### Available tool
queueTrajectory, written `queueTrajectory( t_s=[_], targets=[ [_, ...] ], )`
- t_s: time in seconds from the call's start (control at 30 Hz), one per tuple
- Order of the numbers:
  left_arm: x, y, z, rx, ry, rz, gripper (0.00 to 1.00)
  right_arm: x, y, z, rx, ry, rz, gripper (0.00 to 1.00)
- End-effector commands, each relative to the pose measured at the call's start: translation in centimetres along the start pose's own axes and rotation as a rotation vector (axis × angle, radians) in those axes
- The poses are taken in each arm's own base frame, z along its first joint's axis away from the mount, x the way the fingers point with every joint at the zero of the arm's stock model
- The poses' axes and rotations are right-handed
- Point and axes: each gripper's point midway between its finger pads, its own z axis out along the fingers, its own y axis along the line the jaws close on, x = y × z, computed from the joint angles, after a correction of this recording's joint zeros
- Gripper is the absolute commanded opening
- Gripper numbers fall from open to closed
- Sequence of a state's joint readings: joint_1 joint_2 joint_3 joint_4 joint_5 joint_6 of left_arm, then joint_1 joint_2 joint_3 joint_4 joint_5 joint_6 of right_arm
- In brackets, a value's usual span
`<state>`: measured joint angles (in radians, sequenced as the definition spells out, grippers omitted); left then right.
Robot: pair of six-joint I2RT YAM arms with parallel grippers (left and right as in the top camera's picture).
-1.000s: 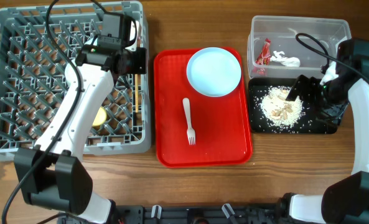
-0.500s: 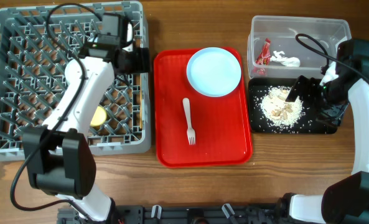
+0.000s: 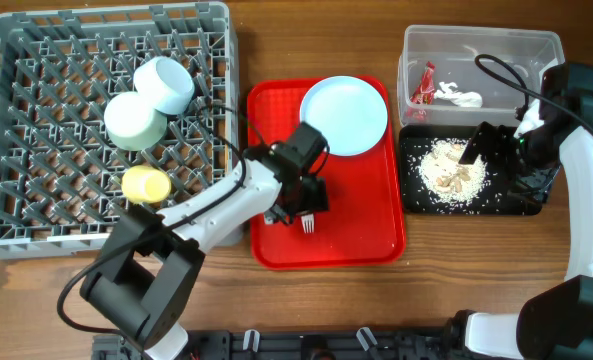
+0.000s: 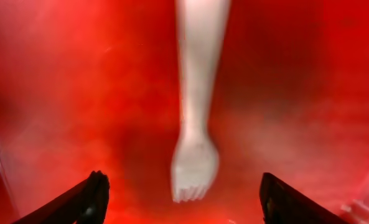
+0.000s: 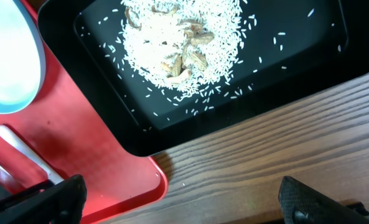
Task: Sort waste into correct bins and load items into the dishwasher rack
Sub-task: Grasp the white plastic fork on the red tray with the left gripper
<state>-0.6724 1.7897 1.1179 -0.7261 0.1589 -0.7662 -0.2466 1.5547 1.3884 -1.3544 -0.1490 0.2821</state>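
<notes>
The left gripper lowers onto the tined head of the small white fork (image 3: 307,226) next and closes there, since the fork lies below it, between its open fingers.
My left gripper (image 3: 304,203) hangs open low over the red tray (image 3: 276,235), right above the small white fork (image 3: 307,226), whose handle it hides from overhead. In the left wrist view the blurred fork (image 4: 195,163) lies tines-first between and just ahead of the open gripper (image 4: 187,208). The pale-blue plate (image 3: 344,115) sits at the tray's far end. In the grey dishwasher rack (image 3: 36,215) stand a pale-blue bowl (image 3: 166,85), a pale-green bowl (image 3: 134,120) and a yellow cup (image 3: 144,183). My right gripper (image 3: 479,145) is open and empty over the black tray (image 3: 516,205).
The clear tub (image 3: 496,50) at the back right holds a red wrapper (image 3: 423,85) and a white tissue (image 3: 458,96). Rice and beige scraps (image 5: 181,46) are heaped in the black tray (image 5: 296,68). Bare wood (image 5: 271,155) lies beside the red tray's corner (image 5: 103,162).
My left arm has swung from the rack's right side down onto the red tray over the fork, and its gripper has opened. The bowls now show. The right arm has not moved.
</notes>
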Motion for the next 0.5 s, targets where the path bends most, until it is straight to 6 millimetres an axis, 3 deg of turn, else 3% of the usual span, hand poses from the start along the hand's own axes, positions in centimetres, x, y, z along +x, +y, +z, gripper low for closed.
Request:
queueTrajectory(
  t_s=[0.0,0.3,0.37,0.47],
  targets=[
    [0.2,2.4,1.3,-0.107,-0.081,-0.025,0.76,-0.1,0.2,-0.4,-0.010,-0.007,-0.019,1.00],
    [1.6,1.0,2.5,-0.100,-0.119,0.061,0.66,-0.1,0.2,-0.4,-0.011,-0.007,-0.019,1.00],
    [1.7,0.8,2.5,-0.097,-0.120,0.066,0.56,-0.1,0.2,-0.4,-0.010,-0.008,-0.019,1.00],
    [1.9,1.2,3.1,-0.115,-0.106,0.065,0.50,-0.1,0.2,-0.4,-0.010,-0.007,-0.019,1.00]
  ],
)
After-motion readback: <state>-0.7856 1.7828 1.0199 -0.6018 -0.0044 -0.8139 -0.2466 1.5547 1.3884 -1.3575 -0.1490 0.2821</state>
